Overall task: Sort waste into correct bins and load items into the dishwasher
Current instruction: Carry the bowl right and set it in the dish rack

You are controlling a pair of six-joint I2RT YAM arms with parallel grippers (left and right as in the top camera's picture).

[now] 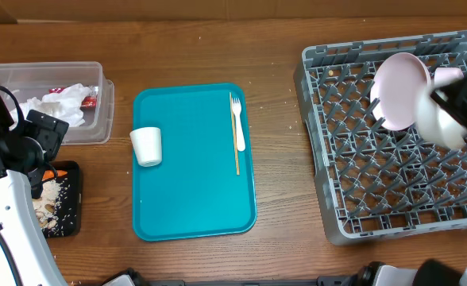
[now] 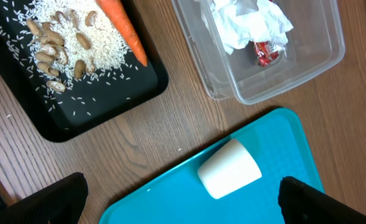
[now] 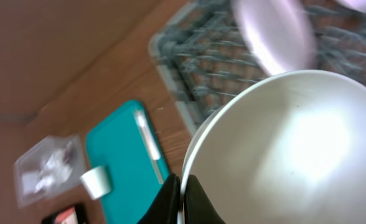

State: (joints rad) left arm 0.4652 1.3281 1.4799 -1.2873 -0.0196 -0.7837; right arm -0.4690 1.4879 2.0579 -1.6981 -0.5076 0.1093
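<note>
The white bowl (image 3: 295,143) needs to go down next with my right gripper onto the rack's open wires beside the pink plate, since that part is empty.
My right gripper (image 3: 182,193) is shut on the rim of the white bowl (image 3: 295,143) and holds it over the grey dish rack (image 1: 376,199). A pink plate (image 1: 400,87) stands upright in the rack, with a pink cup (image 1: 448,75) partly hidden beside it. My left gripper (image 2: 183,202) is open and empty, well away from the white cup (image 2: 229,169), which lies on its side on the teal tray (image 2: 276,143). The white fork (image 1: 237,127) lies on that tray. Napkins (image 2: 248,22) and a red wrapper (image 2: 267,53) lie in the clear tub (image 2: 320,68). A carrot (image 2: 124,28) and rice scraps (image 2: 77,43) lie on the black tray (image 2: 108,99).
A thin wooden stick (image 1: 235,151) lies beside the fork on the teal tray. The tub and black tray sit close together at the table's left edge, under my left arm. Bare wood separates the teal tray from the rack.
</note>
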